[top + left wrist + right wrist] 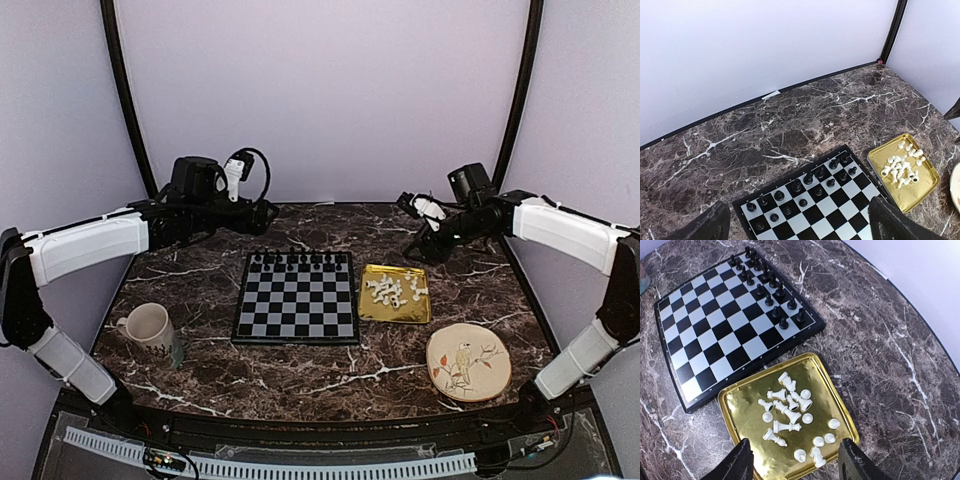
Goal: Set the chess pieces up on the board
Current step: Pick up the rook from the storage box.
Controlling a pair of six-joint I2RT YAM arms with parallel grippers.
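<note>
My right gripper is open, and the upright white piece [417, 295] [799, 455] beside the lying knight sits midway between its fingertips, so I will lower the gripper onto that piece and close.
The board [296, 298] lies mid-table; several black chessmen stand along its far two rows. It also shows in the left wrist view [840, 210] and the right wrist view [725, 335]. The white chess pieces [389, 290] lie in a loose heap on the gold tray [372, 312], seen closely in the right wrist view [790, 410]. My left gripper [268, 215] hovers open above the table behind the board's far left corner. My right gripper [412, 250] hovers open behind the tray; its fingertips [742, 460] frame the tray's right edge from above.
A cream mug [150, 326] stands left of the board. A round bird-painted plate [468, 362] lies front right. The gold tray [745, 440] sits just right of the board. A flat purple wall closes the back.
</note>
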